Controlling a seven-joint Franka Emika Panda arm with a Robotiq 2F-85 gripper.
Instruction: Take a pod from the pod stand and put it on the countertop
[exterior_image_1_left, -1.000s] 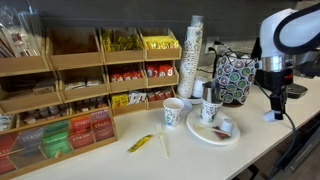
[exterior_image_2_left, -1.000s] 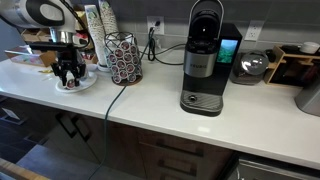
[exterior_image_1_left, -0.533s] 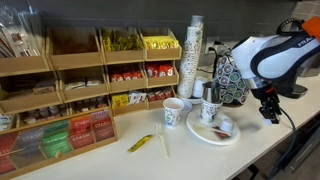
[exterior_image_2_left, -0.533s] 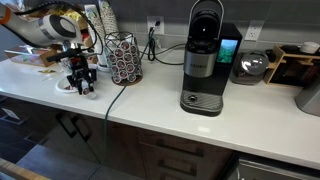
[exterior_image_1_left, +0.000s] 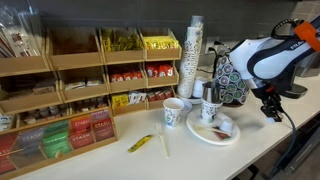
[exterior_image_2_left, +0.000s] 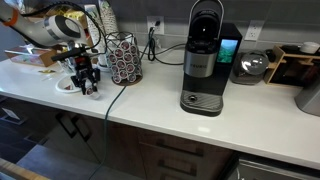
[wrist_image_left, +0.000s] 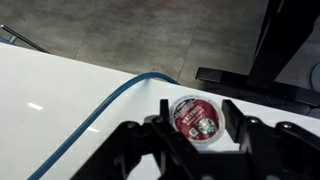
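Note:
The gripper sets the pod (wrist_image_left: 196, 118) slightly lower onto clear countertop near the countertop's front edge, beside the blue cable, and opens next.
My gripper (wrist_image_left: 198, 112) is shut on the pod (wrist_image_left: 196, 118), a small round capsule with a dark red printed top, its fingers touching both sides of the rim. The pod sits low over, or on, the cream countertop (wrist_image_left: 60, 110); I cannot tell if it touches. In both exterior views the gripper (exterior_image_1_left: 270, 112) (exterior_image_2_left: 88, 88) points down near the counter's front edge, a little way in front of the pod stand (exterior_image_1_left: 236, 78) (exterior_image_2_left: 125, 58). The pod itself shows in those views between the fingers, small and white in the first and with its dark red top in the second.
A white plate (exterior_image_1_left: 205, 134) with cups and creamer tubs lies beside the gripper. A wooden shelf of packets (exterior_image_1_left: 90, 80) fills the far side. A black coffee machine (exterior_image_2_left: 204, 60) stands past the pod stand. A blue cable (wrist_image_left: 95, 108) crosses the counter near the pod.
Over the last second the arm has bent and the gripper has come down to just over the counter near its front edge. Since half a second ago it barely moved.

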